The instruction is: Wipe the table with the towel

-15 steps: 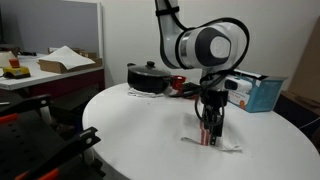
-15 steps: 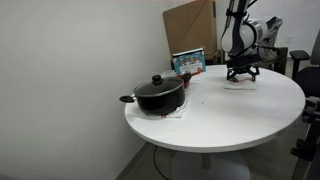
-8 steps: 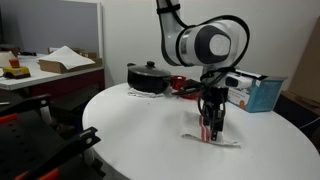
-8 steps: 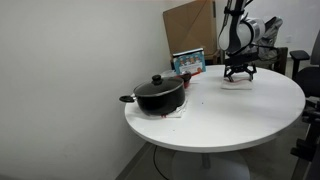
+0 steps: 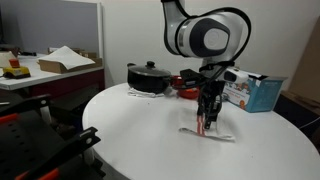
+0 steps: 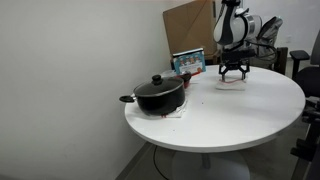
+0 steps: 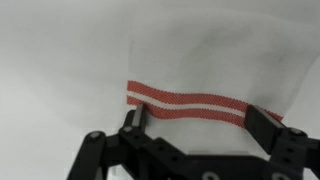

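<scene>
The gripper stays low, pointing down, and draws its open fingers together onto the stripe's middle (image 5: 201, 126) (image 7: 192, 106) next, because the red stripe spans the gap between them.
The towel (image 5: 212, 132) is a white cloth with red stripes, lying flat on the round white table (image 5: 130, 128), on the side away from the pot. My gripper (image 5: 207, 124) points straight down and presses on it. In an exterior view the towel (image 6: 231, 85) lies under the gripper (image 6: 232, 76) near the far part of the table (image 6: 215, 118). In the wrist view the towel (image 7: 200, 55) covers the middle and right, with bare table at the left, and the open gripper (image 7: 200, 122) has its two fingers wide apart at either end of the red stripe.
A black lidded pot (image 5: 148, 76) (image 6: 158, 95) stands on the table. A blue box (image 5: 256, 92) (image 6: 188, 63) and a red item (image 5: 186, 86) sit near the table's back edge. A desk with a cardboard box (image 5: 62, 60) stands beyond. A cardboard sheet (image 6: 190, 25) leans on the wall.
The gripper has slid the towel a short way across the table toward the blue box and pot. The pot and box have not moved.
</scene>
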Tool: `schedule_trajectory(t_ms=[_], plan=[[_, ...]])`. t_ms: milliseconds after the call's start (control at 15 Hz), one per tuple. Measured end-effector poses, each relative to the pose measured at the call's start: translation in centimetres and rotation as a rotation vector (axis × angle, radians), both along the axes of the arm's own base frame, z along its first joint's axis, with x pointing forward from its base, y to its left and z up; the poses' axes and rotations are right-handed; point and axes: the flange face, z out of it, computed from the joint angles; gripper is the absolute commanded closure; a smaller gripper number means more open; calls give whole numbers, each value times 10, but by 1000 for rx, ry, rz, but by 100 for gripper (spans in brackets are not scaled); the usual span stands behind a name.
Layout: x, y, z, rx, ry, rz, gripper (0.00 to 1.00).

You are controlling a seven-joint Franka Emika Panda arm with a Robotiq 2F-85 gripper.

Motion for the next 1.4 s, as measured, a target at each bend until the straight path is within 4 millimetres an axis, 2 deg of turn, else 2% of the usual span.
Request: schedule_trajectory(t_ms=[67, 133, 200, 733, 867, 1067, 1200, 1400], plan=[[0, 1, 1, 19, -5, 7, 25], [0, 2, 2, 37, -6, 11, 25], [0, 3, 2, 53, -6, 14, 31], [-7, -3, -2, 96, 13, 21, 92], [-8, -2, -3, 100, 17, 29, 96], [-6, 10, -4, 114, 24, 90, 93], [-5, 28, -6, 123, 34, 166, 93], [-12, 76, -7, 128, 66, 302, 93]])
